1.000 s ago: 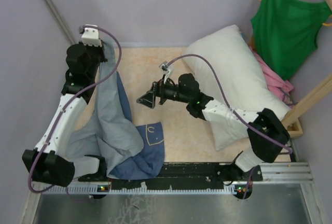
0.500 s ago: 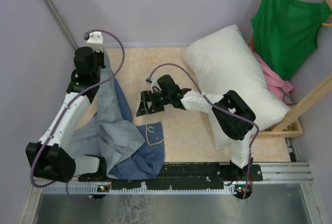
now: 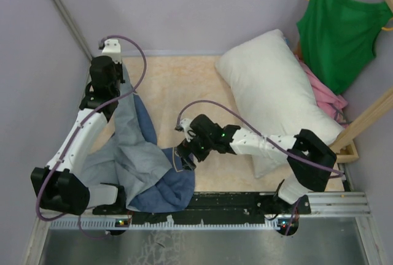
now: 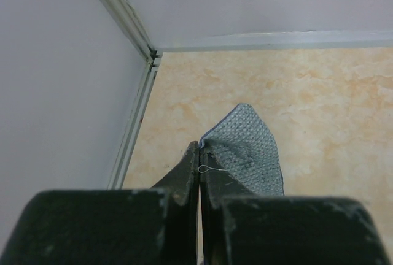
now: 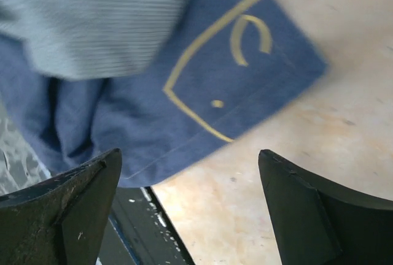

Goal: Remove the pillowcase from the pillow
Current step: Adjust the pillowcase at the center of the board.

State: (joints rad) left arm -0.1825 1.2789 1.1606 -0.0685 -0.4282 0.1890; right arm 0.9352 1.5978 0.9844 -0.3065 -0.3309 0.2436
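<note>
The right gripper shifts to the left in the top view next, then moves down onto the pale grey-blue fold's tip [image 3: 167, 167] [image 5: 123, 55] beside its open fingers.
The pillowcase [image 3: 132, 154] lies off the pillow, draped from the back left down to the near edge, pale grey-blue on top with a darker blue face below. My left gripper [image 3: 121, 83] is shut on its upper corner [image 4: 245, 148] and holds it up near the left wall; its jaws [image 4: 201, 154] are pressed together on the cloth. My right gripper [image 3: 182, 159] is open just above the dark blue corner with yellow stitching [image 5: 202, 75], empty, its fingertips [image 5: 189, 154] wide apart. The bare white pillow [image 3: 276, 93] lies at the right.
A green tank top [image 3: 341, 26] hangs on a hanger at the back right, with a pink garment [image 3: 325, 96] below it beside the pillow. A wooden frame [image 3: 368, 118] stands at the right edge. The black base rail [image 3: 245, 203] runs along the near edge. Walls close off left and back.
My right gripper has swung from the table's middle toward the near edge and now hovers over the pillowcase's dark blue corner. My left gripper has sunk a little and still holds the cloth.
</note>
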